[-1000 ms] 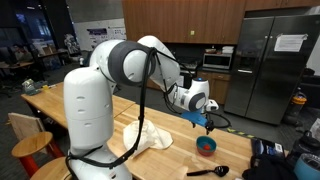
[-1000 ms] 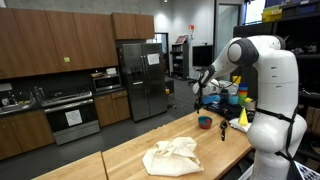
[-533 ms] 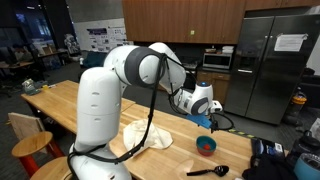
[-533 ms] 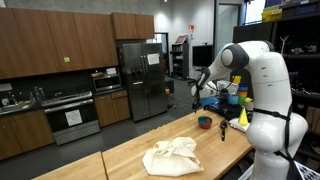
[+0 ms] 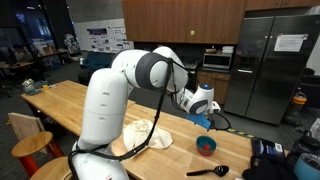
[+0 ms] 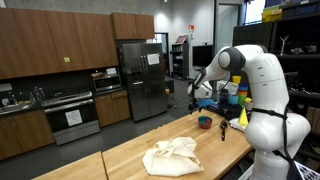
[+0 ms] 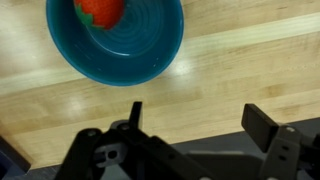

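Note:
My gripper's open fingers are still above bare wood, so next my gripper will go down and to the left in the wrist view, onto the teal bowl's nearest rim [image 7: 164,66].
In the wrist view a teal bowl [image 7: 115,50] sits on the wooden table [image 7: 230,70] with a red object [image 7: 100,10] inside it, cut off by the top edge. My gripper [image 7: 200,120] is open, nothing between its dark fingers [image 7: 270,125], and it hovers over bare wood just short of the bowl. In both exterior views the gripper [image 5: 208,124] [image 6: 197,102] hangs a little above and beside the bowl [image 5: 206,146] [image 6: 204,123].
A crumpled cream cloth [image 5: 150,135] [image 6: 172,156] lies mid-table. A black ladle [image 5: 208,171] [image 6: 222,128] rests near the table edge by the bowl. Coloured objects, one a yellow thing [image 6: 243,117], stand behind the arm. A steel fridge [image 6: 140,80] and cabinets stand beyond.
The arm's shoulder and elbow have leaned further out over the table while the gripper stayed above the bowl's side, shifting only slightly. The jaws remain open.

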{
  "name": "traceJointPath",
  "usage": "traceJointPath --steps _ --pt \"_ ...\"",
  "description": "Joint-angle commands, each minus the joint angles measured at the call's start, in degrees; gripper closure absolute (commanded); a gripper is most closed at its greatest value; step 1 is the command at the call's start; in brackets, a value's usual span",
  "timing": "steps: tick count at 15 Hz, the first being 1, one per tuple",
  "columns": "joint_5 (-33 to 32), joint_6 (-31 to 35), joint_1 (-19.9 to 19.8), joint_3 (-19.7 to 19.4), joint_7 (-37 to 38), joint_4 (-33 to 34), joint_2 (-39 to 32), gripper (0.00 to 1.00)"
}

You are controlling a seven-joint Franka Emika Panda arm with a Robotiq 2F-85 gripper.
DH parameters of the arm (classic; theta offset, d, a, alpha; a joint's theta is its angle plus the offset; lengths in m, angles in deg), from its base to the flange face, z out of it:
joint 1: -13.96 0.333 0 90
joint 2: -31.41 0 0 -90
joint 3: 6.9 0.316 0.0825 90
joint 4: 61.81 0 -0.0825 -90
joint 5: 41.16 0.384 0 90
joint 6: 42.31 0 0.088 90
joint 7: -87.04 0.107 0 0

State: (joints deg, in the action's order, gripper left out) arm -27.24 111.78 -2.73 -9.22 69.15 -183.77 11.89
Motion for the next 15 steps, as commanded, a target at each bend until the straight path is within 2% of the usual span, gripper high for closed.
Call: traceJointPath --steps 1,5,10,11,13,14,15 --pt "1.47 -5.81 -1.19 0.43 -0.33 2.04 -0.88 0.0" --pt "1.01 -11.77 -0.93 -1.28 1.78 4.28 -3.54 0.0" --pt "0.65 -13.31 -1.24 -1.62 2.1 7.64 -7.02 0.0" --pt "0.36 -13.1 -1.1 -1.67 2.3 7.9 -7.24 0.14" --pt "-0.47 -12.61 -0.74 -1.86 2.48 8.49 -7.67 0.08" --pt "-0.61 -12.37 -0.69 -1.86 2.5 8.75 -7.85 0.35" --pt "-0.7 -12.32 -0.72 -1.84 2.43 8.98 -7.97 0.36"
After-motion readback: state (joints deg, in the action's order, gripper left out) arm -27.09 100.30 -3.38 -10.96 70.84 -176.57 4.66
